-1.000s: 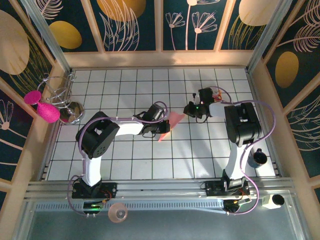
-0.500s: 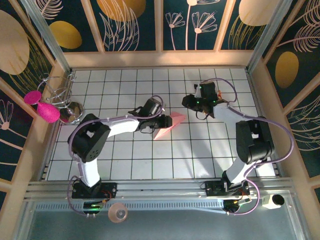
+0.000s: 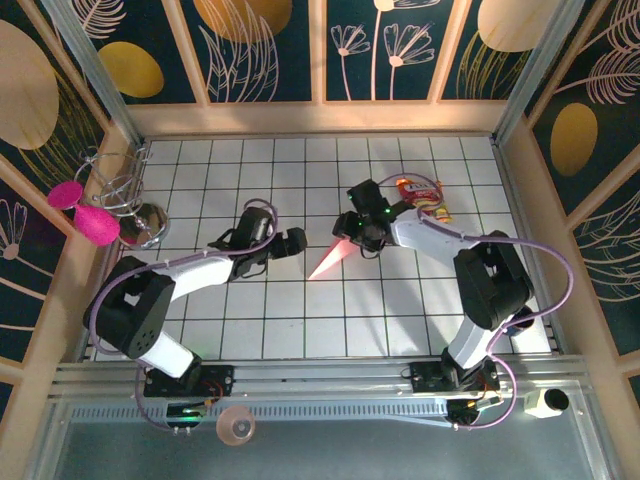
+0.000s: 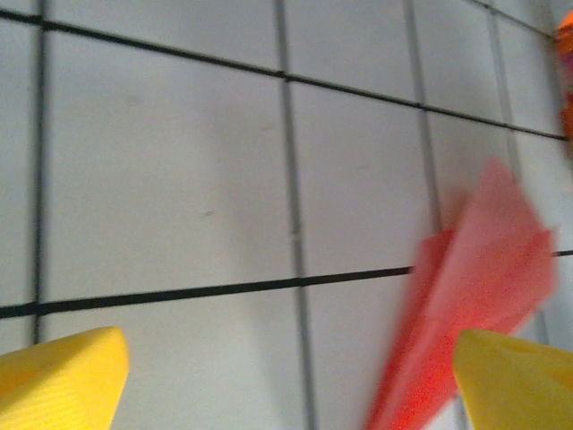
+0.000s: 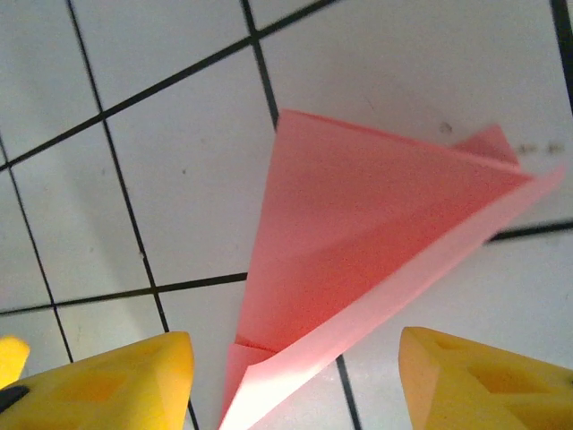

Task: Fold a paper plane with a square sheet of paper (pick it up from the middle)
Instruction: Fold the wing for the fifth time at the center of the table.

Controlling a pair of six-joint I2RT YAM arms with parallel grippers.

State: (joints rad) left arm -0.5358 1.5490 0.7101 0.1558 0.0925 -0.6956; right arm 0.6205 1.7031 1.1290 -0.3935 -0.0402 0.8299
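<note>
My right gripper will turn and lower next onto the plane's lifted flap edge (image 3: pixel 345 246) (image 5: pixel 292 364) below it, because that edge slants across the gap between my fingers.
The salmon-pink paper plane (image 3: pixel 331 257) lies folded on the white tiled table (image 3: pixel 400 310), its sharp tip toward the lower left. My right gripper (image 3: pixel 351 233) hovers open over its wide end. In the right wrist view the folded paper plane (image 5: pixel 358 233) spreads between my two yellow fingers (image 5: pixel 116 385), one flap edge lifted, and the right gripper (image 5: pixel 300 385) holds nothing. My left gripper (image 3: pixel 291 242) is open to the left of the plane, apart from it. In the left wrist view the left gripper (image 4: pixel 286 385) frames bare tile, with the blurred paper plane (image 4: pixel 474 278) at the right.
A red-and-yellow snack packet (image 3: pixel 425 195) lies behind the right arm. A magenta goblet (image 3: pixel 80 212) and a wire rack (image 3: pixel 125 185) stand at the far left. A dark cup (image 3: pixel 518 316) sits at the right edge, and a pink cup (image 3: pixel 237 427) lies below the front rail.
My left gripper has let go of the paper and drawn back to the left. My right gripper has moved left and come over the plane's wide end.
</note>
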